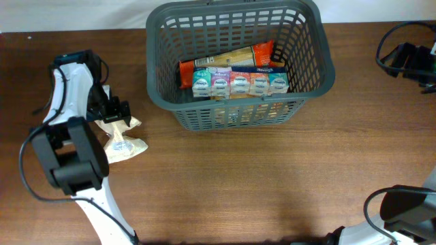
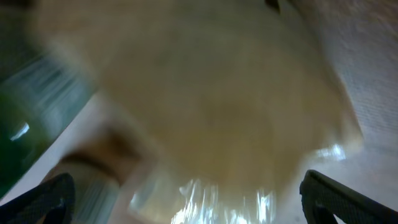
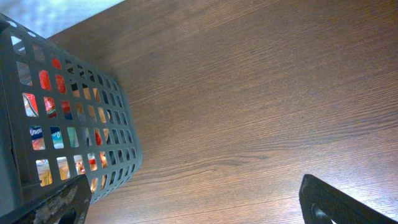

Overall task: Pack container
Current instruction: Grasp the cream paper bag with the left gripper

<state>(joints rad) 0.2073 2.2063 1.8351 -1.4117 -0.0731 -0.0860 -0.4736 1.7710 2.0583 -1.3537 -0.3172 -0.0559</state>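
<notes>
The left gripper lowers its open fingers onto the middle of the beige-filled bag (image 1: 122, 144) next and closes there, since the bag already lies spread between both fingers.
The dark grey slotted basket (image 1: 310, 64) stands at the back middle of the table and shows at the left of the right wrist view (image 3: 68, 118). It holds an orange snack bag (image 1: 231, 58) and a row of small coloured boxes (image 1: 238, 83). My left gripper (image 1: 112, 112) is open, its fingers straddling a clear beige-filled bag (image 1: 122, 144) on the table at the left; the bag fills the blurred left wrist view (image 2: 205, 112). My right gripper (image 3: 193, 205) is open and empty above bare table, right of the basket.
The right arm (image 1: 409, 58) sits at the far right edge. A light wall strip runs along the table's back edge. Brown wooden tabletop (image 1: 272, 177) spreads in front of the basket.
</notes>
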